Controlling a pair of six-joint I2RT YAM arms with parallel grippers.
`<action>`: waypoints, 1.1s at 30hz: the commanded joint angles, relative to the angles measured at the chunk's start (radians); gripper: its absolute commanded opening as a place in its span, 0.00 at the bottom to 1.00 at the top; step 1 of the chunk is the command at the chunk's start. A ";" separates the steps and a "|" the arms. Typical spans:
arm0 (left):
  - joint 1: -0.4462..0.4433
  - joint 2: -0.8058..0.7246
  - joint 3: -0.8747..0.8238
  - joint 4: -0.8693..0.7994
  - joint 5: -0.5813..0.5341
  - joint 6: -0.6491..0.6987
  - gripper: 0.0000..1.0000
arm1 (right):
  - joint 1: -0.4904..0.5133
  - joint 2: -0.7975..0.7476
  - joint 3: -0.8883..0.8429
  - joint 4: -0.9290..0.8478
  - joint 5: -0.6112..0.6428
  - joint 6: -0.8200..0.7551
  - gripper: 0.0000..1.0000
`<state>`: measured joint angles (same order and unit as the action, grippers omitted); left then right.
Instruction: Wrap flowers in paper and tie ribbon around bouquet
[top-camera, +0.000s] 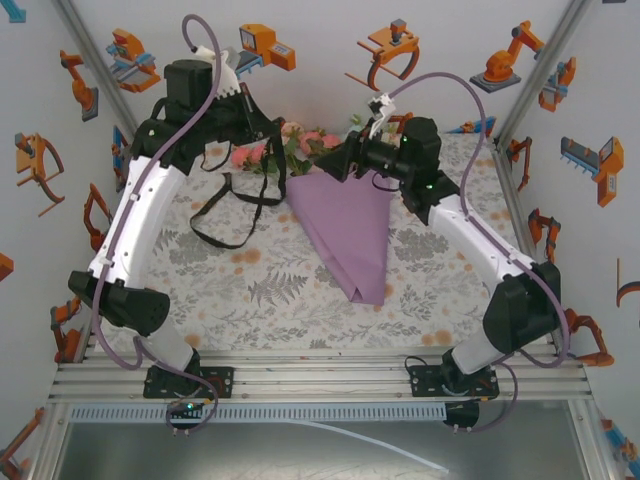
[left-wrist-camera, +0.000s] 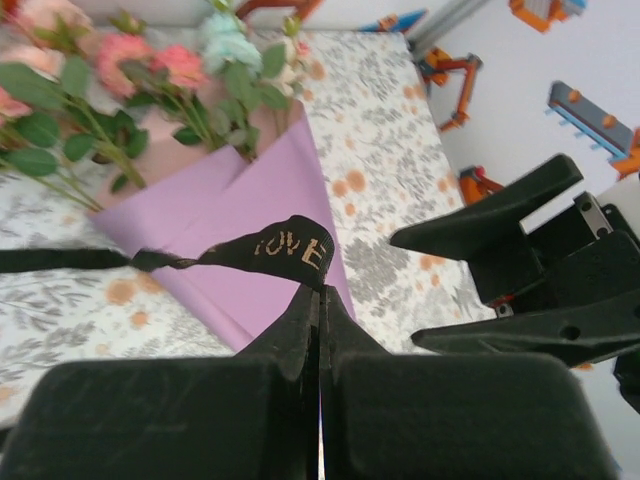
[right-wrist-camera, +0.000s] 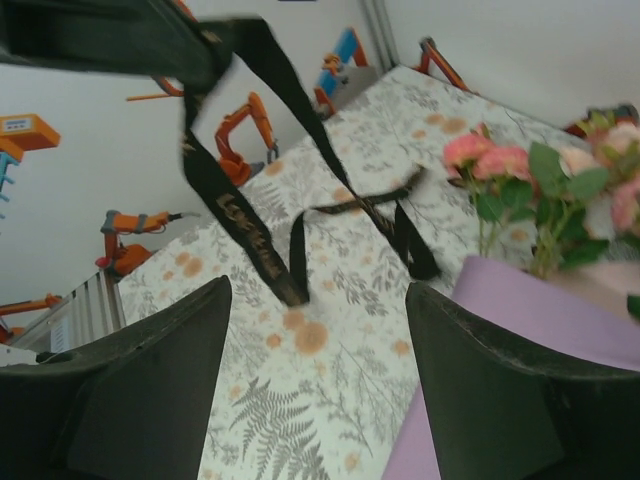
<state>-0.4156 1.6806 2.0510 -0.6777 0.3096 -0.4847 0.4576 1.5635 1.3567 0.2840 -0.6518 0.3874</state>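
Note:
The black ribbon droops in slack loops, so my left gripper will next rise away from the cone, then go down to release the ribbon over the open cloth (left-wrist-camera: 50, 325) beside the cone.
The bouquet lies in the middle of the table: purple paper (top-camera: 345, 225) folded into a cone, with pink and cream flowers (top-camera: 290, 145) at its far, open end. My left gripper (top-camera: 268, 132) hangs above the blooms, shut on the black ribbon (top-camera: 232, 205), which droops in loops to the cloth left of the cone. In the left wrist view the lettered ribbon (left-wrist-camera: 290, 250) is pinched at the left gripper (left-wrist-camera: 320, 288) tips, above the paper (left-wrist-camera: 230, 205). My right gripper (right-wrist-camera: 320, 290) stands open by the cone's upper left edge, nothing between its fingers; ribbon (right-wrist-camera: 250, 235) dangles beyond.
A floral cloth (top-camera: 270, 295) covers the table. White walls with orange robot stickers close in the left, back and right sides. The right gripper's fingers (left-wrist-camera: 500, 215) sit close to the right of my left gripper. Purple-grey cables arc over both arms.

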 joint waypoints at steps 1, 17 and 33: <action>-0.009 -0.019 0.022 0.087 0.135 -0.072 0.00 | 0.042 0.052 0.045 0.102 -0.005 -0.053 0.67; 0.028 -0.131 0.138 0.134 0.219 -0.127 0.00 | 0.132 0.447 0.200 0.265 -0.006 -0.070 0.56; 0.131 -0.421 0.098 -0.051 0.330 0.082 0.00 | 0.071 -0.394 0.204 -0.567 0.530 -0.523 0.00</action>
<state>-0.2741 1.2823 2.2028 -0.7044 0.5171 -0.4641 0.5304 1.2873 1.4952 -0.0044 -0.3328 0.0418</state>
